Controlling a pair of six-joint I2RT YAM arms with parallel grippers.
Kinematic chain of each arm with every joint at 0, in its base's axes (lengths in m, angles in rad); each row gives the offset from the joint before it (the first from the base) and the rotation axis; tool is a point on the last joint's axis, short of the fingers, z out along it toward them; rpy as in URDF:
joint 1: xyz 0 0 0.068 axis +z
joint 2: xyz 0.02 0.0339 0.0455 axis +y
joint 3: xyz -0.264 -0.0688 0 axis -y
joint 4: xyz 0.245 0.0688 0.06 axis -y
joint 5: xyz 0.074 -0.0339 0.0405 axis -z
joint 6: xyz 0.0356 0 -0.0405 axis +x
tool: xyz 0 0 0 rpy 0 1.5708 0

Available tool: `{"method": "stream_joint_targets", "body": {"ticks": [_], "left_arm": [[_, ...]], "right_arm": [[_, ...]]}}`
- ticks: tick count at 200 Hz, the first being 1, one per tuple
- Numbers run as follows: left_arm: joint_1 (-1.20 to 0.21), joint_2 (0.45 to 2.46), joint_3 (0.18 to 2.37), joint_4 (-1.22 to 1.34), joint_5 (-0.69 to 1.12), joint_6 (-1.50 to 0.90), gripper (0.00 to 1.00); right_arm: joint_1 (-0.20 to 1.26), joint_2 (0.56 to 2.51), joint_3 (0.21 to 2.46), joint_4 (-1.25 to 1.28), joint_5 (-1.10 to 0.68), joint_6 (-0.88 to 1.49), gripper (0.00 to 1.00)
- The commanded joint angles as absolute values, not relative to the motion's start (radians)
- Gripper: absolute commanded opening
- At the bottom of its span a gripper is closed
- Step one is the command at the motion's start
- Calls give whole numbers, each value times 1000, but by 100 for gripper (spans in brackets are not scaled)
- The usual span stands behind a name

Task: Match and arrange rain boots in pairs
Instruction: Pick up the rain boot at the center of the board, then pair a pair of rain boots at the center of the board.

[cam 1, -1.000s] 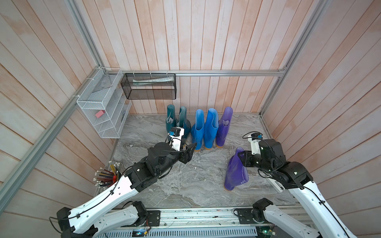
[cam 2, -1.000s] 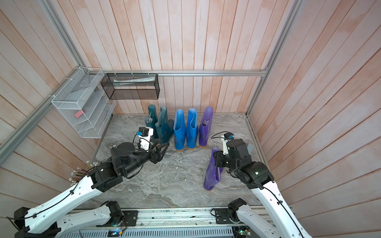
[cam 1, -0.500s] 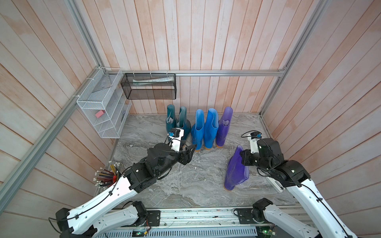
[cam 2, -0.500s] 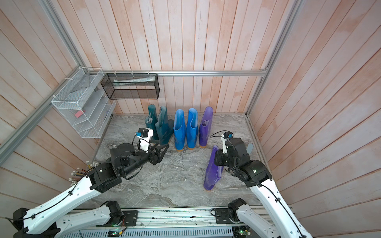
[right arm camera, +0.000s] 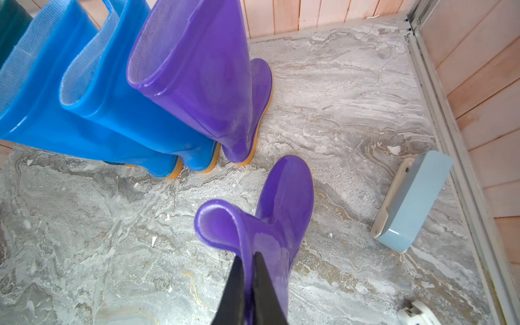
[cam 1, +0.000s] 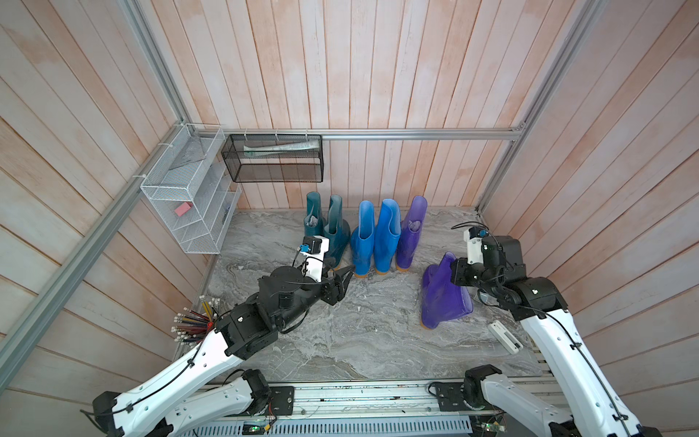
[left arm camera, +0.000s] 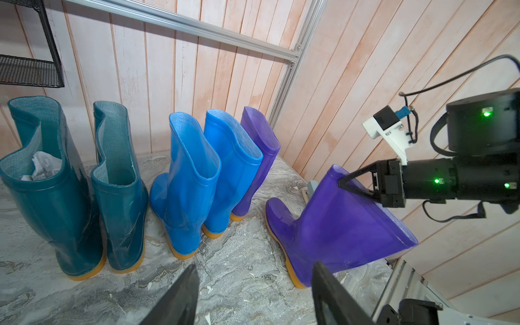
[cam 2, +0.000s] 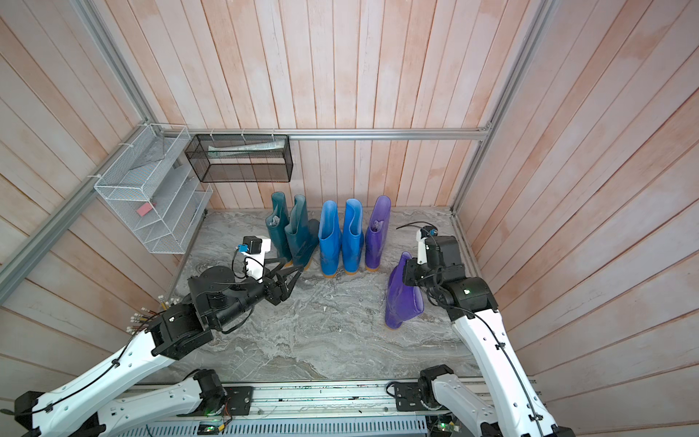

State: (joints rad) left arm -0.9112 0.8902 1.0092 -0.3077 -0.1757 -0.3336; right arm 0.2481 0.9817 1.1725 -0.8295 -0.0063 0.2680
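I will move my right gripper outward with the leaning boot to the bare floor beside the row's purple boot and release the leaning boot's rim, as their colors match.
Five rain boots stand in a row at the back wall: two dark teal, two bright blue and one purple. A second purple boot leans apart from the row, tilted toward the right arm with its heel on the floor. My right gripper is shut on that boot's top rim, one finger inside the shaft and one outside. My left gripper hovers open over the floor in front of the teal and blue boots, holding nothing.
A white wire rack and a black mesh basket hang on the walls at the back left. A cup of pencils stands at the left edge. A light blue box-like object and a white device lie by the right wall.
My right gripper's jaws have closed onto the leaning purple boot's rim. The left arm has barely moved and stays open.
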Motion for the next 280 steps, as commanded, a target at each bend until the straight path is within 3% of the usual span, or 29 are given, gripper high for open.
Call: {"method": "stream_joint_targets", "body": {"ticks": [1, 91, 224, 280], "left_arm": [[-916, 876, 993, -330, -202, -327, 65], [-916, 824, 987, -387, -239, -357, 65], [-917, 763, 971, -433, -265, -380, 65], [-916, 742, 962, -437, -279, -378, 65]], "right_arm": [[208, 1021, 1251, -710, -66, 201, 0], [43, 1294, 1465, -647, -211, 66, 0], [20, 1787, 1866, -665, -303, -62, 0], [26, 1859, 1955, -683, -383, -97, 0]]}}
